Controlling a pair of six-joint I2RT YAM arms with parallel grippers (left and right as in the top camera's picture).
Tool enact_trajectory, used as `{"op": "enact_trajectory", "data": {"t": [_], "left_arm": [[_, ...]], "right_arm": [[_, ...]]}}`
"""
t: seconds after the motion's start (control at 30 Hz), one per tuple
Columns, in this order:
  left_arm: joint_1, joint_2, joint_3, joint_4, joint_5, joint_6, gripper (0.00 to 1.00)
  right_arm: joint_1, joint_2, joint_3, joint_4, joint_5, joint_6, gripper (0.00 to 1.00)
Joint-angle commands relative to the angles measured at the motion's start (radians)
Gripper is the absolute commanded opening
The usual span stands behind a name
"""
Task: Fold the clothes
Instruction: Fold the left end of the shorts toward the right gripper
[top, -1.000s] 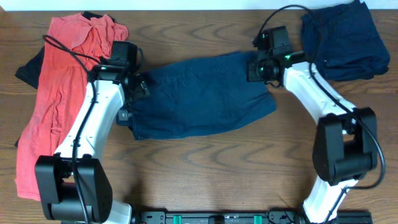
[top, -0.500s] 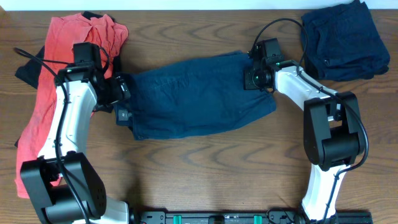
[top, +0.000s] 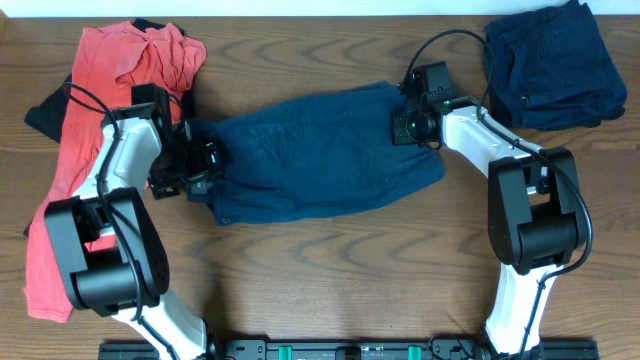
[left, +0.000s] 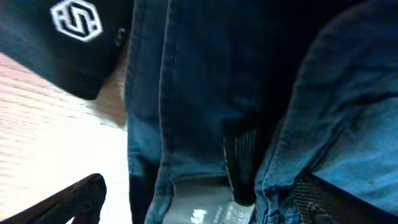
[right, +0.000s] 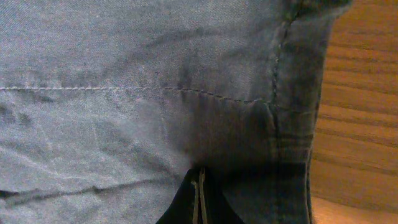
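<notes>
My left gripper is open with the denim's folds between its fingers. I will next move it down and to the right in the overhead view, into the denim's bunched edge (top: 214, 174) (left: 250, 188).
A dark blue denim garment (top: 320, 150) lies spread flat in the middle of the wooden table. My left gripper (top: 205, 160) is at its left edge. In the left wrist view the left gripper (left: 199, 205) is open wide, with bunched folds of the denim (left: 205, 93) between the fingers. My right gripper (top: 408, 125) is at the garment's upper right corner. In the right wrist view the right gripper (right: 198, 186) has its fingers shut together, tips pressed down on the denim (right: 124, 93) near a seam.
A red garment (top: 90, 130) lies crumpled along the left side, over a black cloth (top: 45, 105). A folded navy pile (top: 555, 60) sits at the back right corner. Bare wood (top: 330, 270) lies in front of the denim.
My left arm lowered its gripper at the garment's left edge. My right gripper shifted slightly lower on the upper right corner, then held still.
</notes>
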Motion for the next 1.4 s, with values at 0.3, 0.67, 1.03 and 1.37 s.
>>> {"op": "enact_trajectory", "data": {"t": [0.3, 0.67, 1.03, 1.37], "left_arm": [[0.003, 0.155, 0.0, 0.054, 0.177, 0.025, 0.99], [-0.036, 0.194, 0.0, 0.107, 0.298, 0.03, 0.36], [-0.005, 0.117, 0.03, 0.006, 0.298, 0.051, 0.06], [0.009, -0.037, 0.1, -0.214, 0.101, 0.084, 0.06]], "right_arm": [[0.008, 0.018, -0.003, -0.01, 0.004, -0.015, 0.01], [0.008, 0.018, -0.003, -0.008, 0.003, -0.014, 0.01], [0.008, 0.017, -0.003, -0.013, -0.105, 0.002, 0.01], [0.008, -0.043, -0.003, -0.023, -0.465, 0.009, 0.03]]}}
